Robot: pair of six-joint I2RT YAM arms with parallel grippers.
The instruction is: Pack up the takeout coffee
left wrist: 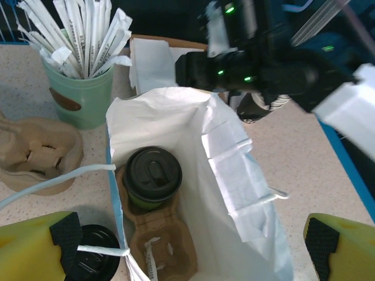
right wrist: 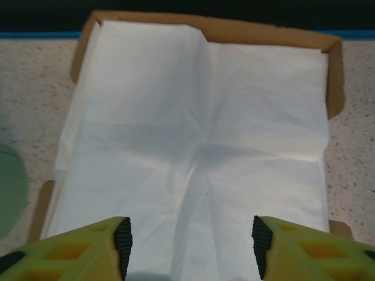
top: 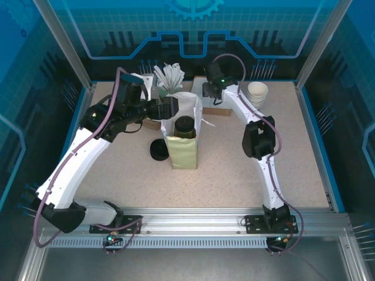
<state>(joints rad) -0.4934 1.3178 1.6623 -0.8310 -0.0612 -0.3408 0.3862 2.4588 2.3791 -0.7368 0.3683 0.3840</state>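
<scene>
My open right gripper moves down onto the middle crease of the white napkin (top: pixel 207 100) (right wrist: pixel 194 234) next, since the napkin lies flat in its box below the spread fingers.
The takeout coffee (left wrist: pixel 153 175), a small green cup with a black lid, stands in one pocket of a brown cardboard carrier (left wrist: pixel 167 246) at the bottom of the open paper bag (left wrist: pixel 234 175). From above, the takeout coffee (top: pixel 184 126) shows through the mouth of the paper bag (top: pixel 183 153). My left gripper (left wrist: pixel 190 252) hangs open by the bag's mouth, its yellow fingers (left wrist: pixel 41 249) spread wide and holding nothing; in the top view the left gripper (top: pixel 173 109) is at the bag's left edge. My right gripper (right wrist: pixel 190 246) is open above a box of white napkins (right wrist: pixel 199 134).
A green holder of wrapped straws (left wrist: pixel 79 93) and a pile of cardboard carriers (left wrist: pixel 35 155) stand left of the bag. A loose black lid lies by its left side. Lidless cups (top: pixel 256 93) are stacked at the back right. The right arm (left wrist: pixel 258 64) reaches behind the bag.
</scene>
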